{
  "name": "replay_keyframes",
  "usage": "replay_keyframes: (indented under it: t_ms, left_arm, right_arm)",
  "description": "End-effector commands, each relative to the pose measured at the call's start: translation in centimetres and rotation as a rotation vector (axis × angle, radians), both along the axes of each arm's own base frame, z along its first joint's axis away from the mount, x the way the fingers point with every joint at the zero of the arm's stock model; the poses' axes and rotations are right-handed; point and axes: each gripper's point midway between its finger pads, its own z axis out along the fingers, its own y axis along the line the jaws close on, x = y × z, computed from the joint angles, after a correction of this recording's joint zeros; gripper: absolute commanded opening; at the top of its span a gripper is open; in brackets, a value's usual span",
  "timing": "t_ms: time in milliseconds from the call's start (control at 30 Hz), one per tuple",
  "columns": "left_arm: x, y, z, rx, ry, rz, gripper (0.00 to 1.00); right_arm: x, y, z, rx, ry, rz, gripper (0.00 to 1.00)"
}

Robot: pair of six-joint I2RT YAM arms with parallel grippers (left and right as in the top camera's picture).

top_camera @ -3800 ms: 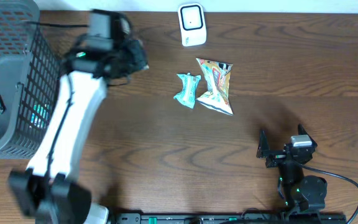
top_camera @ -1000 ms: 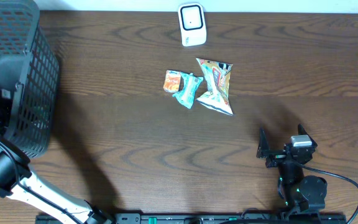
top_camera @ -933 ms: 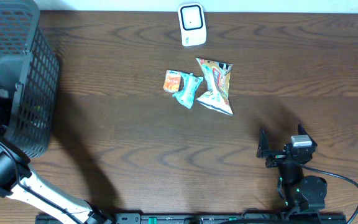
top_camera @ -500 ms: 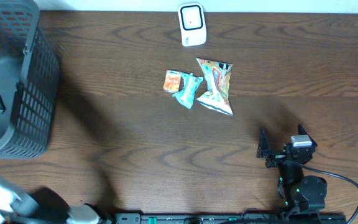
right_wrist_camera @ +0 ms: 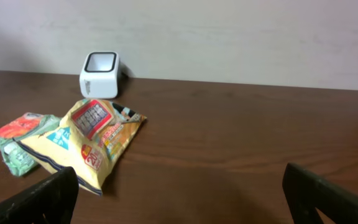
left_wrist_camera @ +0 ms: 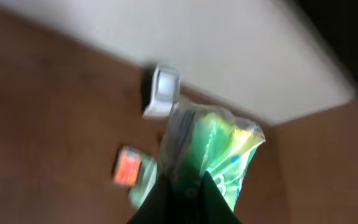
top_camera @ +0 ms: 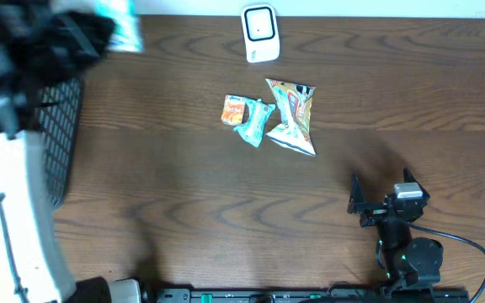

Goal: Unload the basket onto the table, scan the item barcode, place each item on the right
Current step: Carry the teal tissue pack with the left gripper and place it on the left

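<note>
The left gripper next needs to lower toward the right in the overhead view and release the green bag there, because bare tabletop shows on the orange pack's basket side.
My left gripper is shut on a shiny green snack bag, which fills the space ahead of its dark fingers. From overhead this gripper is a blur at the top left, raised close to the camera, with the green bag at its tip. The white barcode scanner stands at the table's far edge, in the left wrist view beyond the held bag. My right gripper rests near the front right, open and empty.
A dark mesh basket stands at the left, mostly hidden behind my left arm. In the table's middle lie a small orange pack, a teal pack and a yellow snack bag.
The left arm has come out of the basket and swung up to the top left, carrying the green bag. The right arm has not moved, and a small orange pack now lies beside the teal pack.
</note>
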Motion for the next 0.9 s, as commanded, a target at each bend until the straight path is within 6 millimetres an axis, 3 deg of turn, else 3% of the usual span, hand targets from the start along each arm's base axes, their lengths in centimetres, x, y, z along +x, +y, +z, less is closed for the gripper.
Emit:
replay_keyframes:
  t_ms: [0, 100, 167, 267, 367, 433, 600, 733, 867]
  left_arm:
    - [1.4, -2.9, -6.3, 0.158, 0.153, -0.020, 0.07]
    - [2.3, -6.4, -11.5, 0.224, 0.281, -0.088, 0.07]
    - [3.2, -8.1, -15.9, 0.302, 0.371, -0.109, 0.07]
    - [3.8, -9.8, -21.0, 0.359, 0.476, -0.139, 0.06]
    - [4.2, -9.9, -25.3, 0.428, 0.561, -0.116, 0.07]
    - [4.9, -8.1, -29.4, 0.549, 0.625, -0.062, 0.07]
    - [6.0, -7.0, -33.1, 0.597, 0.661, -0.033, 0.07]
    - [6.5, -7.3, -33.6, 0.587, 0.650, -0.034, 0.07]
    - [6.7, -8.8, -33.4, 0.509, 0.636, -0.078, 0.08]
  right_arm:
    - [0.0, 0.1, -0.1, -0.007, 0.000, 0.002, 0.99]
    - [0.0, 0.1, 0.0, -0.007, -0.001, 0.002, 0.99]
    - [0.0, 0.1, 0.0, -0.007, -0.001, 0.002, 0.99]
    - [0.0, 0.1, 0.0, -0.007, -0.001, 0.002, 0.99]
    - [0.0, 0.1, 0.0, -0.007, -0.001, 0.002, 0.99]
    - [0.0, 0.1, 0.0, -0.007, -0.001, 0.002, 0.99]
    - [0.0, 0.1, 0.0, -0.007, -0.001, 0.002, 0.99]
    - [0.0, 0.1, 0.0, -0.007, -0.001, 0.002, 0.99]
    - [0.0, 0.1, -0.1, -0.007, 0.000, 0.002, 0.99]
